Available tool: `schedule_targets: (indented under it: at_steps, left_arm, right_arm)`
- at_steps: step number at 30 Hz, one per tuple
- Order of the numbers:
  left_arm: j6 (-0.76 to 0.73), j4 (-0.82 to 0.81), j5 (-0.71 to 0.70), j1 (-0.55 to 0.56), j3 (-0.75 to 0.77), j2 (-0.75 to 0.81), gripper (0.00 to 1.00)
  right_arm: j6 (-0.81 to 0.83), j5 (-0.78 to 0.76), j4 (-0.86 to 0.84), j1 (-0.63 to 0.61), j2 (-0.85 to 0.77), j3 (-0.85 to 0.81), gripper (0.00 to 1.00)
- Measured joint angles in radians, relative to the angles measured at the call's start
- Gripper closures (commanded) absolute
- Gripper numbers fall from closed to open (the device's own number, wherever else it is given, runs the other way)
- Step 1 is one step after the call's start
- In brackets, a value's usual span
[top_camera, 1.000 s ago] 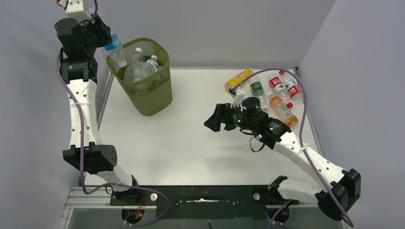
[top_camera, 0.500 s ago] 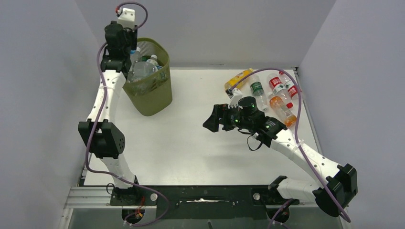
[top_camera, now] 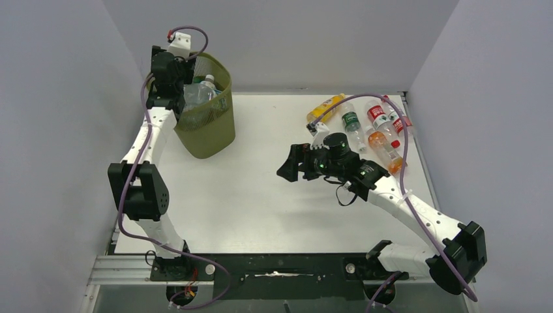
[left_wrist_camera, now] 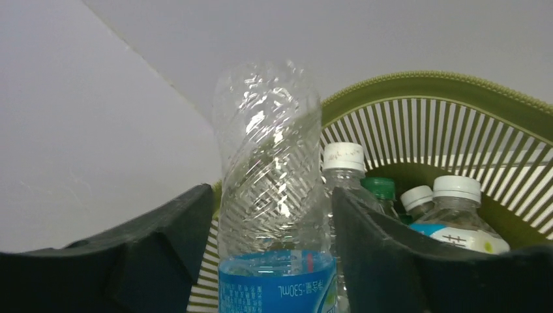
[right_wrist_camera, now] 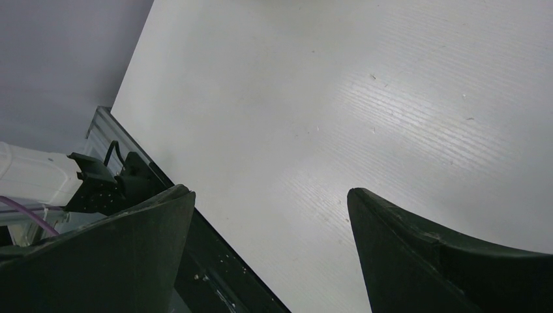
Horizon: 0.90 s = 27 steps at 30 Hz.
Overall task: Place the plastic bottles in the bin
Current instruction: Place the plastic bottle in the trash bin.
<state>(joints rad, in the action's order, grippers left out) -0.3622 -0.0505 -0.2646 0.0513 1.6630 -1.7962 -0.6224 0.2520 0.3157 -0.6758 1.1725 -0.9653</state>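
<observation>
The robot's right gripper will next swing to the right in the top view and go down onto the green-labelled bottle's near end (top_camera: 361,148), because that end faces bare table.
The olive-green mesh bin (top_camera: 210,134) stands at the back left and holds several plastic bottles (top_camera: 203,88). My left gripper (top_camera: 171,70) hangs at the bin's left rim (left_wrist_camera: 456,91). Its jaws stand open, with a clear blue-labelled bottle (left_wrist_camera: 270,163) upright between them and a narrow gap on the left side. More capped bottles (left_wrist_camera: 450,202) show inside the bin behind it. At the back right lie several bottles: a yellow one (top_camera: 325,107), a green-labelled one (top_camera: 352,122), a red-labelled one (top_camera: 377,116) and an orange one (top_camera: 385,151). My right gripper (top_camera: 291,165) is open over bare table (right_wrist_camera: 313,98), left of that group.
Grey walls close in the table on the left, back and right. The black mounting rail (top_camera: 274,267) runs along the near edge, and its corner (right_wrist_camera: 104,186) shows in the right wrist view.
My left arm swung right from the wall to the bin's left rim, carrying the blue-labelled bottle, and its jaws have parted from the bottle. The right arm has barely shifted.
</observation>
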Motion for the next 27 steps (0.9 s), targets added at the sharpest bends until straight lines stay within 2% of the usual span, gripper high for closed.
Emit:
schedule_targets:
  at_steps: [2,7,11,15,20,23,27]
  left_arm:
    - [0.019,0.023,-0.003,0.000,0.000,0.005,0.14]
    - [0.069,0.118,-0.004,-0.004,0.023,0.006,0.06]
    - [0.108,0.226,-0.001,-0.012,0.138,0.006,0.06]
    - [0.167,0.338,0.013,-0.015,0.359,-0.013,0.06]
    - [0.285,0.473,0.095,-0.006,0.597,-0.016,0.06]
    - [0.354,0.526,0.164,0.023,0.651,-0.006,0.06]
    - [0.422,0.598,0.238,0.118,0.653,0.014,0.06]
  right_arm:
    - [0.001,0.002,0.001,0.000,0.006,0.000,0.08]
    - [0.010,0.003,0.003,0.001,0.016,-0.002,0.08]
    - [0.015,0.003,0.018,0.003,0.017,-0.010,0.07]
    - [0.015,0.003,0.030,0.018,0.017,-0.026,0.07]
    - [0.015,0.001,0.075,0.108,0.017,-0.066,0.07]
    - [0.018,-0.030,0.129,0.191,0.024,-0.117,0.06]
    - [0.039,-0.094,0.200,0.296,0.050,-0.190,0.05]
